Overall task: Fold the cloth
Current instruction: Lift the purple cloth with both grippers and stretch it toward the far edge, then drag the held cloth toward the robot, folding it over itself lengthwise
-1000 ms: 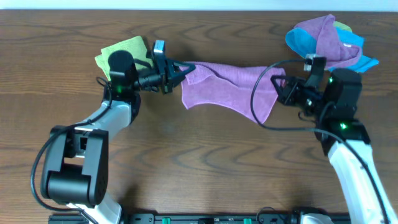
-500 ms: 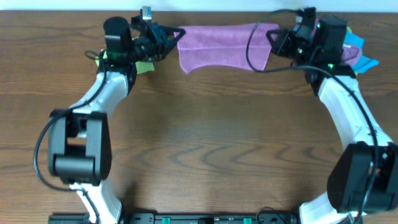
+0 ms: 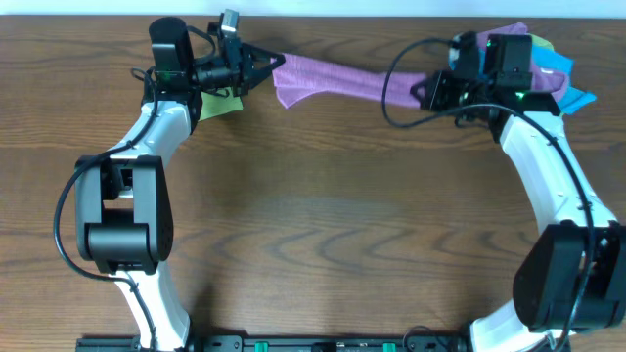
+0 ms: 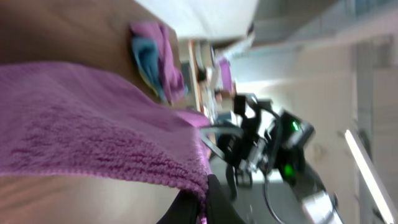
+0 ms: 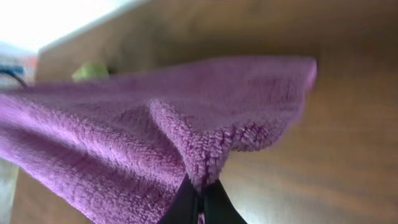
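Observation:
The bare tabletop is below and back of my right gripper, so I will next lay the hanging cloth's lower part on it, then bring the held corner down and back over that part and let go.
A purple cloth point(image 3: 333, 78) hangs stretched between my two grippers above the far side of the table. My left gripper point(image 3: 274, 63) is shut on its left corner. My right gripper point(image 3: 423, 94) is shut on its right corner. In the left wrist view the purple cloth point(image 4: 93, 124) fills the left half, pinched between the fingers point(image 4: 202, 208) at the bottom edge. In the right wrist view the cloth point(image 5: 155, 124) spreads away from the fingers point(image 5: 200, 208), which pinch a folded edge.
A green cloth point(image 3: 217, 102) lies under the left arm at the far left. A pile of purple, blue and yellow cloths point(image 3: 553, 70) lies at the far right corner behind the right arm. The wooden table point(image 3: 323, 235) spreads out nearer the camera.
Both grippers carried the cloth a little further toward the far edge. Since half a second ago the cloth has narrowed to a slanted band and the right gripper has dropped a little.

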### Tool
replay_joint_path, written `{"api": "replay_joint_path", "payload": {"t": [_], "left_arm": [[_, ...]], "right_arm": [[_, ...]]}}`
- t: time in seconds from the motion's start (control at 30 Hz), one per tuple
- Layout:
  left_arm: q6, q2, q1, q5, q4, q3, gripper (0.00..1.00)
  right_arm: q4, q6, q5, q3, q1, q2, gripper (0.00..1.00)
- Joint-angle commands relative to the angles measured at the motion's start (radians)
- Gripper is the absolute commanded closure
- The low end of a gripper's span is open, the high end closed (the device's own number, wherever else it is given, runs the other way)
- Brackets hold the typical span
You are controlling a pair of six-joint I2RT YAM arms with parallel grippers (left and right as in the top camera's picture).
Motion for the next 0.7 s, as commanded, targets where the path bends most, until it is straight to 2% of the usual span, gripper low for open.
{"api": "replay_joint_path", "payload": {"t": [0.0, 0.13, 0.3, 0.53, 0.67], "left_arm": [[0.066, -0.007, 0.009, 0.174, -0.017, 0.012, 0.94], [0.092, -0.007, 0.010, 0.227, -0.018, -0.045, 0.94], [0.121, -0.008, 0.010, 0.215, -0.014, -0.183, 0.94], [0.122, -0.008, 0.006, 0.090, -0.020, -0.304, 0.94], [0.161, -0.016, -0.020, 0.021, -0.105, -0.305, 0.94]], "right_arm": [[-0.072, -0.097, 0.011, 0.011, 0.011, -0.041, 0.99], [-0.187, -0.143, 0.043, 0.011, 0.011, -0.069, 0.99], [-0.303, -0.203, 0.053, 0.011, 0.011, -0.092, 0.98], [-0.364, -0.238, 0.052, 0.007, 0.011, -0.122, 0.99], [-0.389, -0.247, 0.053, 0.006, 0.011, -0.126, 0.99]]}}
